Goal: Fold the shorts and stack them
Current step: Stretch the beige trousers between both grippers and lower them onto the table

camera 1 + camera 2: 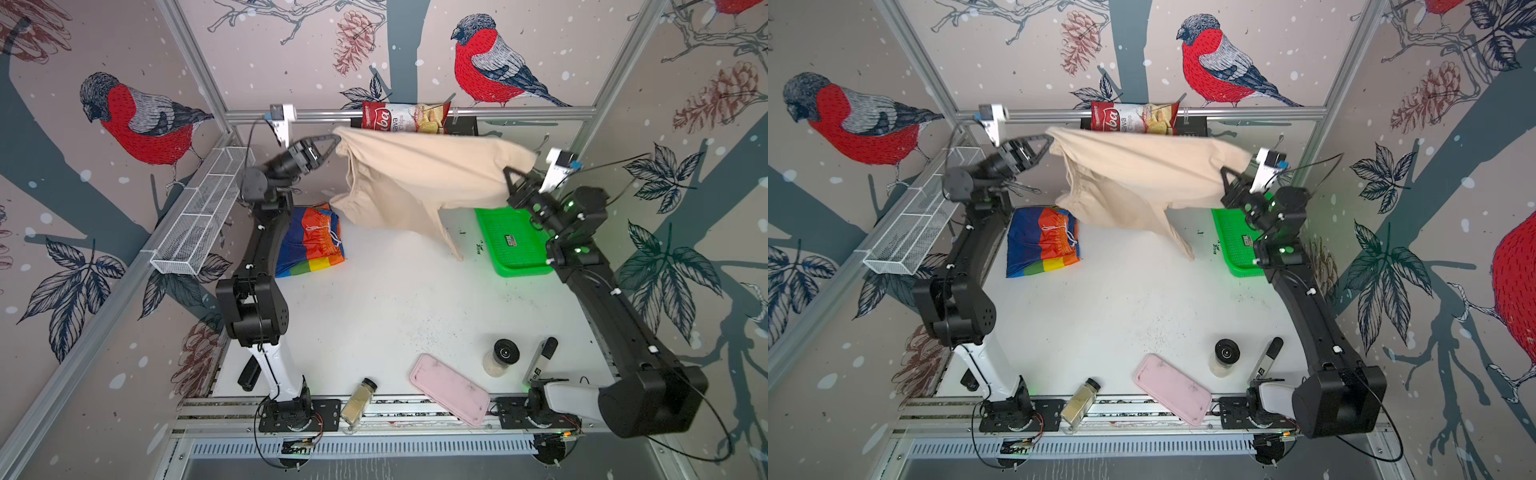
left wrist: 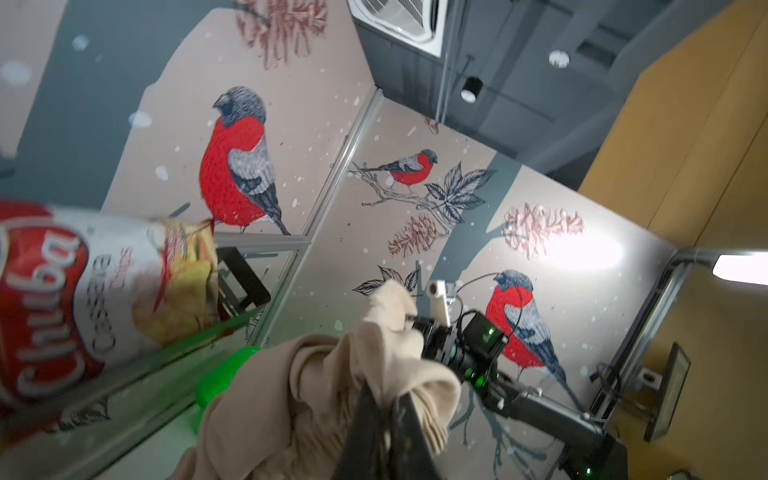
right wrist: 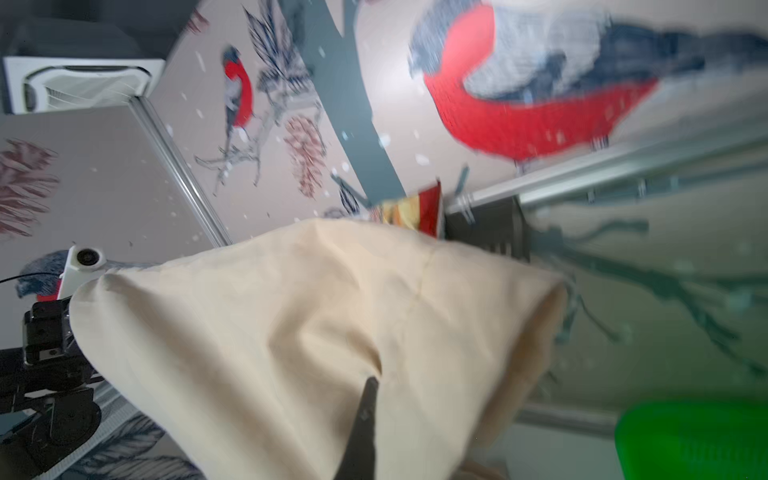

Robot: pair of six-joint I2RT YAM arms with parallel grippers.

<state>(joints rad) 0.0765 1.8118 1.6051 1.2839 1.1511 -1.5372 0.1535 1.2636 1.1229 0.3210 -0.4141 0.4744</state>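
The beige shorts (image 1: 419, 183) are hanging stretched in the air, so the robot's right gripper will next move back and down to the bare tabletop in front of the green mesh basket and let go of their end.
The beige shorts (image 1: 419, 183) (image 1: 1138, 178) hang stretched in the air over the back of the table between both arms. My left gripper (image 1: 337, 139) (image 1: 1051, 139) is shut on one corner of them, by the gathered waist (image 2: 316, 411). My right gripper (image 1: 508, 172) (image 1: 1224, 171) is shut on the opposite end; in the right wrist view the cloth (image 3: 316, 332) covers all but one dark finger (image 3: 365, 419). A loose leg droops toward the table. The rainbow shorts (image 1: 309, 241) (image 1: 1042, 243) lie folded at the table's left, beside the left arm.
A green mesh basket (image 1: 515, 243) (image 1: 1237, 245) sits under the right arm. A crisps bag (image 1: 405, 118) sits in a black tray on the back rail and a white wire basket (image 1: 203, 216) hangs on the left wall. A pink case (image 1: 451, 388), two jars (image 1: 500, 357) (image 1: 357, 401) and a marker (image 1: 540, 359) lie along the front edge.
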